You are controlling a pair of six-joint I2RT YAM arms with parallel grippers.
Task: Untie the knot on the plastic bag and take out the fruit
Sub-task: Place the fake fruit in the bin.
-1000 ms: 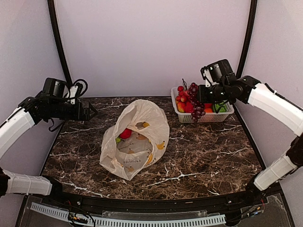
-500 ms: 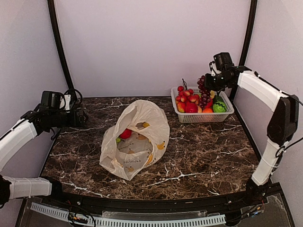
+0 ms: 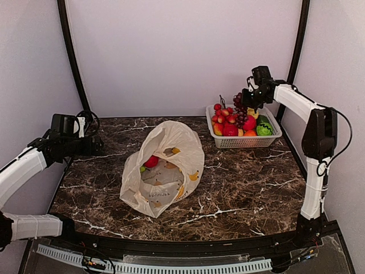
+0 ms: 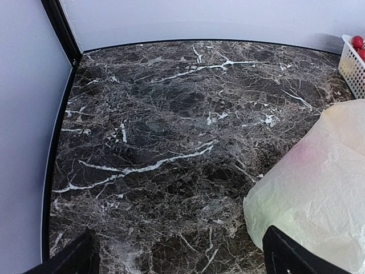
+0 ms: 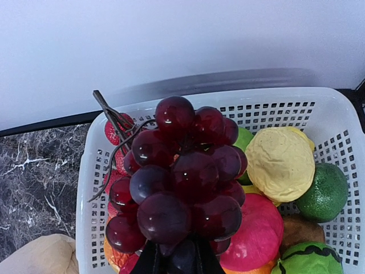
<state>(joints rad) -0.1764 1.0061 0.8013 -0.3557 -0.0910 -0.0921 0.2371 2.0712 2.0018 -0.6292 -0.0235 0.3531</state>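
The right gripper will next lower the grapes onto the spot between berry heap and yellow fruit (image 3: 241,121) below it and let go, because the grapes already hang over that spot.
The plastic bag (image 3: 165,165) lies in the middle of the marble table, its mouth open upward; no knot shows. Inside it I see a red fruit (image 3: 151,161) and a green piece (image 3: 142,169). My right gripper (image 3: 247,101) is shut on the dark purple grape bunch (image 3: 240,114) and holds it above the white mesh basket (image 3: 274,137). In the right wrist view the grape bunch (image 5: 182,177) hangs from my shut gripper (image 5: 174,260) over the basket (image 5: 228,97). My left gripper (image 3: 100,146) is open and empty, left of the bag (image 4: 319,188).
The basket holds a red berry bunch (image 3: 222,113), a yellow fruit (image 5: 279,162), a green lime (image 5: 322,191) and a pink-red fruit (image 5: 256,231). Grey walls and black posts close in the table on three sides. The basket's corner (image 4: 353,63) shows in the left wrist view.
My right arm has swung back and down with the grape bunch, now over the basket's rear. My left arm has drawn back to the left, away from the bag.
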